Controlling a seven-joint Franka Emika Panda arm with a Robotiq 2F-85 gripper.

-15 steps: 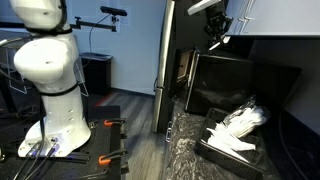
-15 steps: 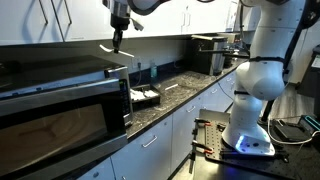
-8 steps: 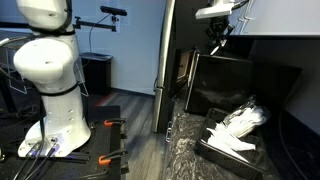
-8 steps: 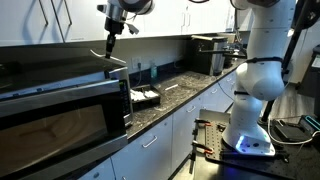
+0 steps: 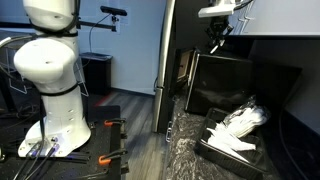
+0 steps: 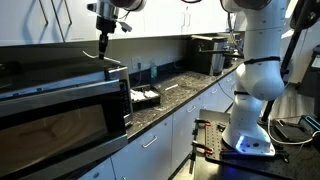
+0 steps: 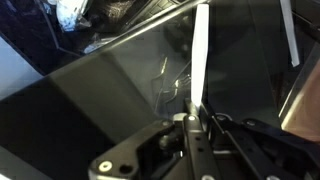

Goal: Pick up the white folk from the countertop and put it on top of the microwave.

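My gripper should move a little outward over the black microwave's top (image 5: pixel 219 55) and then open. The white fork already hangs just above that top.
My gripper (image 6: pixel 103 38) is shut on the white fork (image 7: pixel 198 55) and holds it just above the top of the black microwave (image 6: pixel 60 95). In the wrist view the fork sticks straight out from between the jaws (image 7: pixel 194 118) over the dark glossy microwave top (image 7: pixel 110 95). In an exterior view the gripper (image 5: pixel 215 38) hangs over the microwave (image 5: pixel 235 85), and the fork shows there as a thin white sliver. In an exterior view the fork (image 6: pixel 95 53) shows as a thin white sliver under the gripper.
A black tray (image 5: pixel 232 148) with white cutlery and wrappers sits on the speckled dark countertop (image 6: pixel 175 90) beside the microwave. White upper cabinets (image 6: pixel 60 18) hang close above the microwave. A coffee machine (image 6: pixel 208 52) stands further along the counter. The robot base (image 6: pixel 250 120) stands on a black pegboard table.
The gripper has carried the fork further over the microwave top, away from the countertop edge, staying at about the same height.
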